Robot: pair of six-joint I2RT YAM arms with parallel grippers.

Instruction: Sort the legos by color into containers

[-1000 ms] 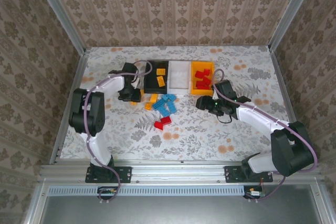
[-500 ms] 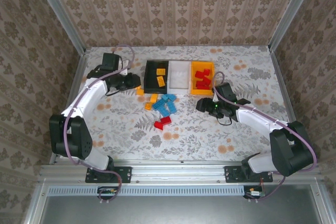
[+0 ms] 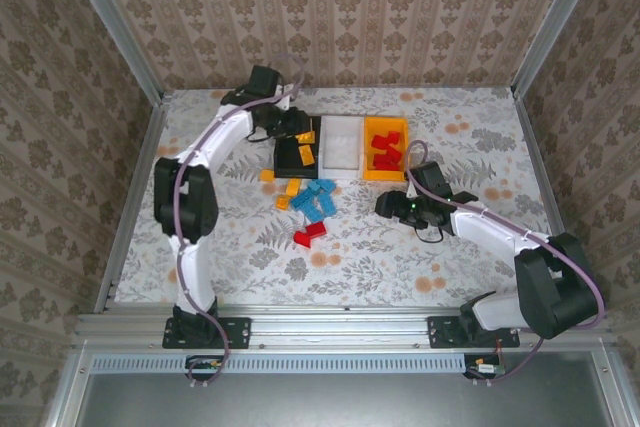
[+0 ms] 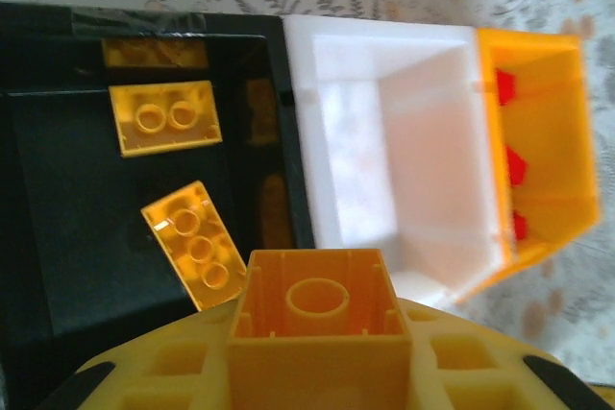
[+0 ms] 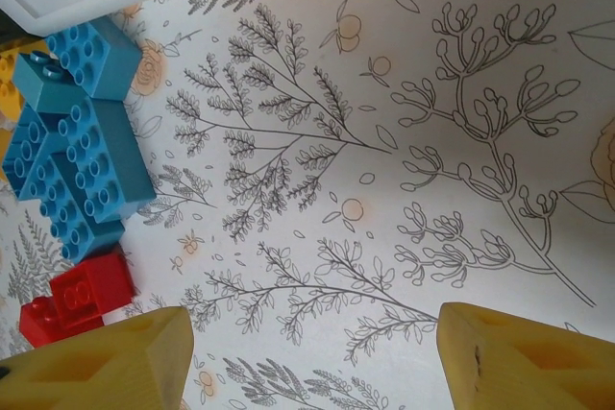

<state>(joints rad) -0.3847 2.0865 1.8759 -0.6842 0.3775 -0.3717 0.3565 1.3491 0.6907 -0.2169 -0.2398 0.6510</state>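
Note:
The black container's bare bottom beside the slanted lego lies below the orange lego, so the robot's left gripper should next lower the orange lego inside and release it with its own color.
In the left wrist view my left gripper (image 4: 317, 367) is shut on an orange-yellow lego (image 4: 317, 319), hollow side up, over the near edge of the black container (image 4: 67, 199). Two orange-yellow legos (image 4: 165, 118) lie inside it. The white container (image 4: 394, 141) is empty, and the orange-yellow container (image 4: 543, 112) holds red legos (image 4: 511, 166). From above, the left gripper (image 3: 292, 128) hangs over the black container (image 3: 286, 159). My right gripper (image 3: 386, 204) is open and low over bare table, right of the blue legos (image 3: 316, 198) and red legos (image 3: 310, 234).
Loose orange-yellow legos (image 3: 288, 194) lie on the table just in front of the black container. Blue legos (image 5: 77, 146) and red legos (image 5: 77, 295) sit left of the right gripper's fingers (image 5: 106, 357). Walls close the table at the back and sides.
The left arm has swung from the table's left side up and across to the black container with the orange-yellow lego in its jaws. The right arm has barely moved.

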